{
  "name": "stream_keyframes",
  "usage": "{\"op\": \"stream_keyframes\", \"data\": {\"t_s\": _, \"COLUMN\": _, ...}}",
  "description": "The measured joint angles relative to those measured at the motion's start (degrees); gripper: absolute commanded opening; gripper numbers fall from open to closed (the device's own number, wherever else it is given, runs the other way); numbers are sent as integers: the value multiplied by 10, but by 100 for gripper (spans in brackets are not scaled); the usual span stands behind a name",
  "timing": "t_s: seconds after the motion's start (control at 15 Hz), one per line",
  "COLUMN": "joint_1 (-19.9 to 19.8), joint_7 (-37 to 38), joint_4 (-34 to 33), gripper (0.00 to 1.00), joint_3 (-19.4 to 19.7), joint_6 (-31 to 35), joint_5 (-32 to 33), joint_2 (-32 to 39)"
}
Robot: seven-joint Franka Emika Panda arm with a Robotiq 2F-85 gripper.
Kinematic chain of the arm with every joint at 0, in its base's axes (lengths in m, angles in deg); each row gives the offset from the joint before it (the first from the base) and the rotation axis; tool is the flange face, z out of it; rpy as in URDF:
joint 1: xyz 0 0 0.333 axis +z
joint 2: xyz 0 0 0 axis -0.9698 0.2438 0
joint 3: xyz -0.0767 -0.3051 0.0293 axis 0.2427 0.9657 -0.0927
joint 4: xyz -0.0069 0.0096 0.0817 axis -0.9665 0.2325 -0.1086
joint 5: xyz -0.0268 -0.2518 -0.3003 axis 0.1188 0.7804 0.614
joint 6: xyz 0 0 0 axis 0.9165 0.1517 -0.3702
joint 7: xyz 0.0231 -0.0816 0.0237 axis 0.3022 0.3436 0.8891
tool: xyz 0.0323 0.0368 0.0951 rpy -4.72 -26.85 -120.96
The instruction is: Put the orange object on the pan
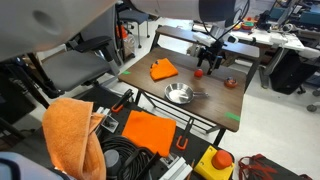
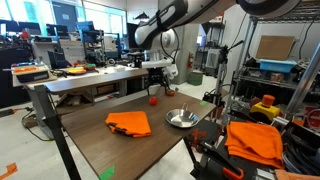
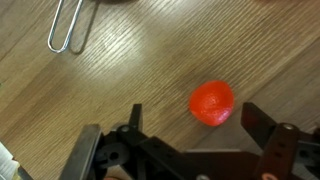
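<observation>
My gripper first needs to lower its fingers on either side of the small round orange object [image 1: 198, 73] [image 3: 211, 102] to get it.
A small round orange-red object [image 3: 212, 102] lies on the wooden table. It shows in both exterior views [image 1: 198, 72] [image 2: 153, 99]. My gripper [image 3: 195, 125] is open and hovers just above it, a finger on either side and neither touching it. The gripper is also visible in both exterior views [image 1: 207, 60] [image 2: 155, 85]. The silver pan [image 1: 179, 94] [image 2: 181, 118] sits empty near the table's middle, apart from the object. The wire loop of its handle [image 3: 68, 30] shows at the top left of the wrist view.
A crumpled orange cloth [image 1: 163, 69] [image 2: 129, 123] lies on the table beside the pan. A small dark reddish thing [image 1: 231, 83] sits near the table's edge. More orange cloths [image 1: 70, 135] lie on a cart of gear beside the table.
</observation>
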Motion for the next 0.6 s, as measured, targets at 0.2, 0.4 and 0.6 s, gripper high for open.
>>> {"op": "stream_keyframes", "data": {"t_s": 0.2, "joint_1": 2, "joint_7": 12, "joint_4": -32, "gripper": 58, "joint_3": 1, "joint_6": -15, "joint_5": 6, "joint_2": 27}}
{"op": "stream_keyframes", "data": {"t_s": 0.4, "joint_1": 4, "joint_7": 19, "joint_4": -61, "gripper": 34, "joint_3": 1, "joint_6": -27, "joint_5": 11, "joint_2": 50}}
{"op": "stream_keyframes", "data": {"t_s": 0.6, "joint_1": 5, "joint_7": 28, "joint_4": -90, "gripper": 22, "joint_3": 1, "joint_6": -42, "joint_5": 16, "joint_2": 68}}
